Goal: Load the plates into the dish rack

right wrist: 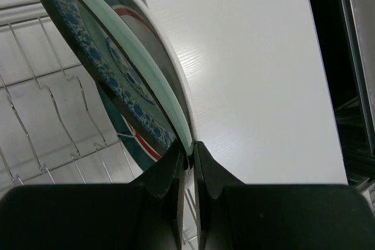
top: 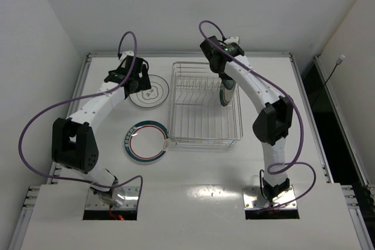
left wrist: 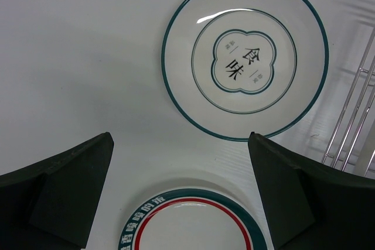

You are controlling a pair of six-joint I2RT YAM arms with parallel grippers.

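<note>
I should next bring the teal-blue patterned plate (right wrist: 117, 57) down and back with my right gripper, toward the dish rack's wires (right wrist: 98, 122) beside the plate with teal and red bands, because those wires are empty.
A white plate with a dark centre motif (top: 149, 92) lies flat left of the dish rack (top: 202, 136); it also shows in the left wrist view (left wrist: 245, 57). My left gripper (top: 132, 75) hovers open over its near-left edge, jaws wide apart (left wrist: 180, 139). A white plate with a green rim and red ring (top: 146, 140) lies flat nearer me (left wrist: 193, 226). My right gripper (top: 225, 81) is inside the rack's right end, shut (right wrist: 188, 151) on the rim of the upright teal-blue patterned plate (right wrist: 117, 57). A second plate (right wrist: 133, 141) with teal and red bands stands just behind it.
The rack's upright wire tines (right wrist: 58, 115) stand left of the held plate. Rack wires (left wrist: 351, 121) edge the left wrist view on the right. The table's right edge (top: 304, 86) and white walls enclose the workspace.
</note>
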